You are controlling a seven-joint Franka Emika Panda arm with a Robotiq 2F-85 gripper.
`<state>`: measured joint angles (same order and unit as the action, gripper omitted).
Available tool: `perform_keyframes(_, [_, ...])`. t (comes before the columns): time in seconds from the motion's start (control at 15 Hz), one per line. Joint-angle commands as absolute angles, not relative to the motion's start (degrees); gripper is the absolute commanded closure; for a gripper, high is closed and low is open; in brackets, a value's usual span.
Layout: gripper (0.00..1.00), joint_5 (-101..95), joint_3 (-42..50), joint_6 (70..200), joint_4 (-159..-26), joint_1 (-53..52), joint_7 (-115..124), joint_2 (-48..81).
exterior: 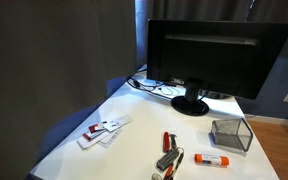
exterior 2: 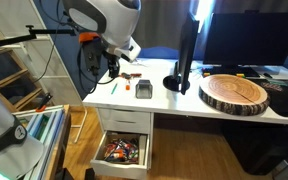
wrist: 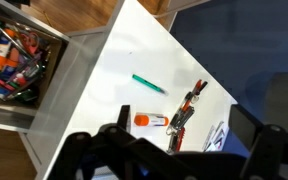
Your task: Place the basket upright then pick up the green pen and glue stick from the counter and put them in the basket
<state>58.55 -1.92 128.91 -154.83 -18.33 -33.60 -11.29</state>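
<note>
My open gripper moves toward the monitor foot and down onto the basket's rim (exterior: 246, 121) next, because its empty fingers hang high and away from the rim.
The grey wire-mesh basket (exterior: 230, 134) stands upright on the white counter (exterior: 134, 150) near the monitor foot, and it also shows in an exterior view (exterior 2: 144, 90). The glue stick (exterior: 213, 159), white with an orange cap, lies just in front of it. In the wrist view the glue stick (wrist: 152, 120) lies below the green pen (wrist: 148, 84), which is flat on the counter (wrist: 124, 60). The pen shows faintly in an exterior view (exterior 2: 112, 87). My gripper (wrist: 182, 122) hangs open and empty above the counter (exterior 2: 119, 62). The basket is mostly hidden in the wrist view.
A red-and-black clump of items (wrist: 187, 108) lies next to the glue stick, with white cards (exterior: 104, 130) further along. A black monitor (exterior: 214, 55) stands at the back. A round wooden slab (exterior 2: 234, 92) is beside it. A drawer full of items (exterior 2: 121, 150) stands open under the counter.
</note>
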Motion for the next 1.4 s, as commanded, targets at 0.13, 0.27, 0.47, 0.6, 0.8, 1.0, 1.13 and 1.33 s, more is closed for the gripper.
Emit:
perform_keyframes(0.13, [0.00, 76.56, -6.70, 136.82, -146.54, -15.66, -46.98, 3.49])
perform_keyframes(0.27, [0.00, 80.37, -7.88, 139.98, -144.09, -14.97, -49.31, 7.43])
perform_keyframes(0.47, [0.00, 85.98, -8.85, 143.46, -140.29, -14.34, -54.73, 12.69])
perform_keyframes(0.6, [0.00, 89.21, -8.91, 143.80, -137.59, -13.95, -58.08, 15.72])
perform_keyframes(0.8, [0.00, 91.98, -8.55, 143.31, -133.61, -13.86, -61.10, 20.31])
perform_keyframes(1.0, [0.00, 94.37, -8.11, 142.50, -130.07, -13.55, -60.99, 24.45])
perform_keyframes(1.13, [0.00, 96.62, -7.79, 141.88, -127.93, -13.24, -60.84, 26.90])
perform_keyframes(1.33, [0.00, 99.15, -7.41, 139.61, -125.07, -12.91, -59.88, 30.53])
